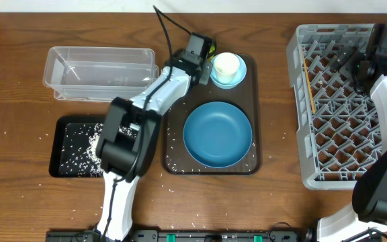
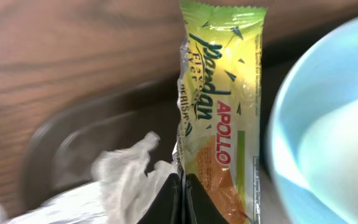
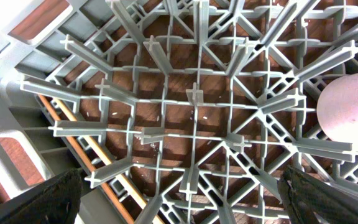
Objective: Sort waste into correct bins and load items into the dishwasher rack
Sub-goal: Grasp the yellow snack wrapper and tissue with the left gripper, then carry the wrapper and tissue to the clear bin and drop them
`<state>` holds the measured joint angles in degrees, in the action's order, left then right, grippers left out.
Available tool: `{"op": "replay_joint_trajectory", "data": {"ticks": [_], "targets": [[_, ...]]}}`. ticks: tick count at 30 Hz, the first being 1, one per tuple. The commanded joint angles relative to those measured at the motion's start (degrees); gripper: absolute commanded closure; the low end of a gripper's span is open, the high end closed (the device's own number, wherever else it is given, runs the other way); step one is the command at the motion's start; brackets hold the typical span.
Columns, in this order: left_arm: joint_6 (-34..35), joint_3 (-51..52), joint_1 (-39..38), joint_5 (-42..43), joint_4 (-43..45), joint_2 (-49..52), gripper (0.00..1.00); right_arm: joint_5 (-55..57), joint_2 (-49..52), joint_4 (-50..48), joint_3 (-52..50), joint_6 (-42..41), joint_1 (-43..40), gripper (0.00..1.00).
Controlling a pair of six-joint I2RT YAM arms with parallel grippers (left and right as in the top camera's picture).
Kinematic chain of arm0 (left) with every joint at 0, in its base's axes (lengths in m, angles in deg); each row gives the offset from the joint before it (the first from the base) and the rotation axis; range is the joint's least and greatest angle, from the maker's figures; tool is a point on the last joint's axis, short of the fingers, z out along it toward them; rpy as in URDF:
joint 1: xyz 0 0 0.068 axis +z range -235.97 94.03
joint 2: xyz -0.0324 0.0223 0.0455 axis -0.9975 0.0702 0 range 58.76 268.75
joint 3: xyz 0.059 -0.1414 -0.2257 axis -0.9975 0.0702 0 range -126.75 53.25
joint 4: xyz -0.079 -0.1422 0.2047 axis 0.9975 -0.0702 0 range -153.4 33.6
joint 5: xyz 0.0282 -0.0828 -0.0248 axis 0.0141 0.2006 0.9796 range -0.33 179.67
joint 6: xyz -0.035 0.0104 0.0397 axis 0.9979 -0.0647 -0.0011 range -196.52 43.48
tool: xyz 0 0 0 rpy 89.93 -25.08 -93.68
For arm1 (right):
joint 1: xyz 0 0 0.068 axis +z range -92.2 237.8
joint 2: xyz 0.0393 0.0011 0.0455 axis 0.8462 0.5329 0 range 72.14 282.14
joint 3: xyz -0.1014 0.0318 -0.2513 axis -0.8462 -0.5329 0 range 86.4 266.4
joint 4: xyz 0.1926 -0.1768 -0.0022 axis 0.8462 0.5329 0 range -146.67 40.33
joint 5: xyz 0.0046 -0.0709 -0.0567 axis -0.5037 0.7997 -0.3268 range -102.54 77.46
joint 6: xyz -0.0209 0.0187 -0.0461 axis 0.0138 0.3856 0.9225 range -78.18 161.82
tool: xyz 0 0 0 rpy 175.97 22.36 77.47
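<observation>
The wrapper (image 1: 211,47) and tissue need to be lifted next by my left gripper. Then my left gripper needs to swing to the left in the overhead view, over the empty clear tub.
My left gripper (image 2: 183,198) is shut on the edge of the yellow-green snack wrapper (image 2: 222,112), with the crumpled white tissue (image 2: 123,180) beside it. In the overhead view it (image 1: 197,52) is at the brown tray's far left corner, where the wrapper (image 1: 211,47) peeks out. The white cup (image 1: 226,64) stands in the light blue bowl (image 1: 238,76). The dark blue plate (image 1: 218,134) lies on the brown tray. My right gripper (image 3: 182,190) is open and empty over the grey rack (image 1: 341,107). The rack holds the chopsticks (image 3: 86,155) and the pink cup (image 3: 353,106).
The clear tub (image 1: 99,70) stands at the far left. The black tray (image 1: 72,151) in front of it holds rice grains (image 1: 89,144). The brown serving tray (image 1: 175,144) has loose grains along its edges. The left arm stretches over the black tray.
</observation>
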<state>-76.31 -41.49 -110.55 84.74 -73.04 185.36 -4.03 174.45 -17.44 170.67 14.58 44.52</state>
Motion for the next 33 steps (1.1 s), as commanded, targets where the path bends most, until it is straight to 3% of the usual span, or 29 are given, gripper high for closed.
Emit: {"op": "replay_joint_trajectory", "data": {"ticks": [1,21,33], "targets": [[1.2,0.0,0.2,-0.7,-0.9,-5.8,0.94,0.2,0.6,0.0,0.0,-1.0,-0.2,0.01],[11.8,0.0,3.8,-0.7,-6.4,-14.5,0.94,0.2,0.6,0.0,0.0,-1.0,-0.2,0.01],[29.9,0.0,15.7,-0.7,-8.3,-27.9,0.94,0.2,0.6,0.0,0.0,-1.0,-0.2,0.01]]}}
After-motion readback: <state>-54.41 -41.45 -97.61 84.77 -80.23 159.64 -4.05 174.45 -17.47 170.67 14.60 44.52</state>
